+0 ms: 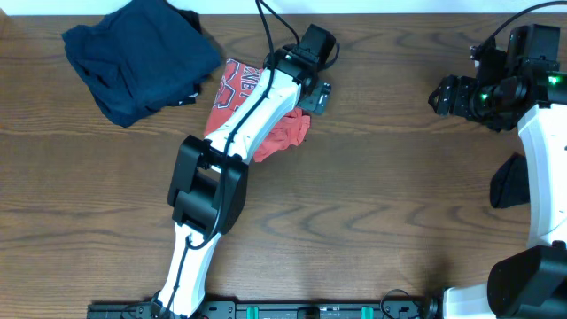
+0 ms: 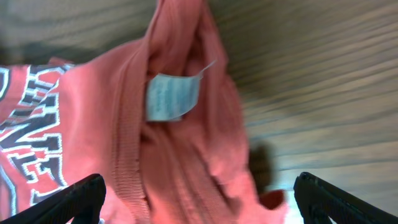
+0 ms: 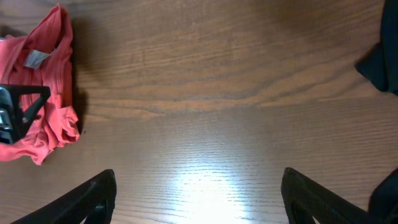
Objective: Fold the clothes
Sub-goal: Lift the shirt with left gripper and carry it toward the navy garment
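I need to lower my left gripper and close it first to get the bunched collar folds near the white neck label, since that cloth is still below its open fingers.
The red-orange T-shirt [image 1: 232, 91] with white-and-dark lettering lies crumpled at the middle back of the table, partly under my left arm. In the left wrist view its collar and small white neck label [image 2: 171, 96] show beside bare wood. My left gripper [image 2: 199, 202] hangs open just above the bunched red-orange T-shirt [image 2: 186, 162], one finger on each side and nothing pinched. A navy T-shirt [image 1: 133, 58] lies heaped at the back left. My right gripper [image 3: 199, 196] stands open over bare wood at the far right [image 1: 443, 96], apart from the red-orange T-shirt [image 3: 43, 93].
A black garment [image 1: 509, 182] lies at the right edge beside the right arm and shows in the right wrist view as a black garment [image 3: 385, 50]. The wooden table [image 1: 372, 204] shows bare wood between the two arms.
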Robot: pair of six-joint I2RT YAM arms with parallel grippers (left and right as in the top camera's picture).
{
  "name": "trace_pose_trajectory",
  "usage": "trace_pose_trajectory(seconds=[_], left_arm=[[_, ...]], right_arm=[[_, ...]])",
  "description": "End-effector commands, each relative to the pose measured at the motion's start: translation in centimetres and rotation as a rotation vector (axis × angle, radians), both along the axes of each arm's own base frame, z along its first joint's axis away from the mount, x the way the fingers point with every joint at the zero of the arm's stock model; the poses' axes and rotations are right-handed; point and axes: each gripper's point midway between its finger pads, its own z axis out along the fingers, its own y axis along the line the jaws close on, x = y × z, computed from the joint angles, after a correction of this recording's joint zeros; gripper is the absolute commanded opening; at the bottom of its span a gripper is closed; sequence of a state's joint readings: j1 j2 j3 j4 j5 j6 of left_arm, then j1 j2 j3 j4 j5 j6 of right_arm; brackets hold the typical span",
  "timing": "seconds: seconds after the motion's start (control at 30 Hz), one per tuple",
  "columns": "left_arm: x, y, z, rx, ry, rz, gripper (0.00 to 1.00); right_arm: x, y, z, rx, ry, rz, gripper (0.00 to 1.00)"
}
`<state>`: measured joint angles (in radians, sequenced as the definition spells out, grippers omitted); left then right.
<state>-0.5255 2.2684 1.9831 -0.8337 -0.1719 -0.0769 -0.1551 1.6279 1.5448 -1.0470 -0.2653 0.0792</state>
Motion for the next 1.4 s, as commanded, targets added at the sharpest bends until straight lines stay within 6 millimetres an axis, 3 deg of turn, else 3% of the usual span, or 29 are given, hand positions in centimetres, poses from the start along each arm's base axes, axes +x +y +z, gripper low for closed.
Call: trace_pose_trajectory(seconds=[0.0,0.17,0.47,0.77,1.03,1.13,1.17,1.3,1.33,1.37], left_arm=[[0.6,1.4,-1.2,0.094,-0.005,0.017,0.98],[0.2,1.5,-2.9,0.115,0.030,0.013,0.98],[-0.4,0.3,-3.7,0.071,0.066,-0.017,0.98],[-0.9,0.6,-6.7,0.098,0.120,-0.018,0.98],[-1.0,0.7,-7.1,0.103,0.129,-0.018,0.99],[-1.2,0.8,-7.2,0.109,0.138,-0.019,0.75],[-1.4,0.8,-7.2,0.113,0.145,-0.020,0.59],[-1.6,0.8,-7.2,0.117,0.152,-0.023,0.14],[-1.6,0.8,-7.2,0.121,0.152,-0.032,0.06],[-1.6,0.8,-7.2,0.123,0.152,-0.038,0.06]], right_arm=[[0.2,-0.1,0.6,-0.009,-0.021,0.011,0.83],[0.2,-0.1,0.6,-0.009,-0.021,0.011,0.83],[0.1,0.0,0.6,-0.010,-0.020,0.014,0.83],[-0.3,0.0,0.4,-0.012,-0.002,0.024,0.83],[-0.3,0.0,0.4,-0.012,-0.002,0.024,0.83],[-0.3,0.0,0.3,-0.012,-0.001,0.024,0.82],[-0.3,0.0,0.3,-0.012,-0.002,0.024,0.82],[-0.3,0.0,0.3,-0.014,-0.002,0.028,0.82],[-0.3,0.0,0.3,-0.014,-0.002,0.028,0.82],[-0.3,0.0,0.3,-0.014,-0.002,0.028,0.82]])
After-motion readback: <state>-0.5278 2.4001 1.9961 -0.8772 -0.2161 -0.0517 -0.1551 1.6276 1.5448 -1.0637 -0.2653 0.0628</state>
